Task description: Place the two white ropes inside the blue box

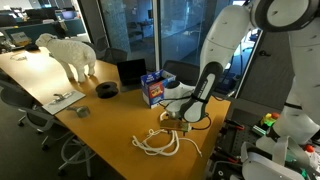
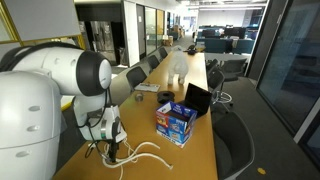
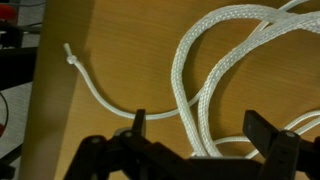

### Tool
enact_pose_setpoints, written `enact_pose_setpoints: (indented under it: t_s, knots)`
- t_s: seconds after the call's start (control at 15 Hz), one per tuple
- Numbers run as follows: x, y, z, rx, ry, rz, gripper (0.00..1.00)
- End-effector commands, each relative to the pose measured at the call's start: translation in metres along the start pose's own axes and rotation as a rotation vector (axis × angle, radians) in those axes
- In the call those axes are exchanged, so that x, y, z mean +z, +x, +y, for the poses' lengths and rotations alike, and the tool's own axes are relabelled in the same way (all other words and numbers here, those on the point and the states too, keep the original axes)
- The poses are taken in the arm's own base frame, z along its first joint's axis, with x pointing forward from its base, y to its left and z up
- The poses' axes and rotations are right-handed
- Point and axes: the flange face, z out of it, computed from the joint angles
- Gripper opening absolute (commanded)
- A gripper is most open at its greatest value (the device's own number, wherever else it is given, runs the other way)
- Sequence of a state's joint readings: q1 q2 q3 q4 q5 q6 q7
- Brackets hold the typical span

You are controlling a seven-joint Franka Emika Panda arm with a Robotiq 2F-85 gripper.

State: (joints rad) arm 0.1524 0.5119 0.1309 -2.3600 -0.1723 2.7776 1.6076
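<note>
My gripper turns a little and lowers to where the thick rope's parts meet next.
The thick white rope (image 3: 188,70) lies in loops on the wooden table, also seen in both exterior views (image 1: 160,145) (image 2: 140,153). The thin white cord (image 3: 100,95), with a knot at its end, runs beside it and passes under the loops. My gripper (image 3: 200,128) is open just above the thick rope, with a finger on each side of two of its strands; it also shows in both exterior views (image 1: 180,122) (image 2: 112,150). The blue box (image 1: 152,88) (image 2: 175,122) stands upright on the table, apart from the ropes and farther in.
A black round reel (image 1: 107,89) and a black square item (image 1: 130,70) sit beyond the box. A white sheep figure (image 1: 70,52) stands at the table's far end. The table edge (image 3: 35,100) is close to the ropes. Chairs line the table.
</note>
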Motion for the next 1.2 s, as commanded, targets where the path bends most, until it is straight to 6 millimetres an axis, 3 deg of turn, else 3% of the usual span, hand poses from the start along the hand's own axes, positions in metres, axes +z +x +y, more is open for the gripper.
enact_pose_setpoints:
  t_s: [0.0, 0.2, 0.53, 1.13]
  knots:
    - [0.038, -0.002, -0.032, 0.014, 0.025, -0.038, 1.0]
    - [0.048, -0.002, -0.034, -0.043, 0.043, -0.034, 1.0]
    - [0.036, 0.021, -0.029, -0.201, 0.109, 0.006, 1.0]
    - [0.063, 0.042, -0.015, -0.439, 0.089, -0.032, 1.0]
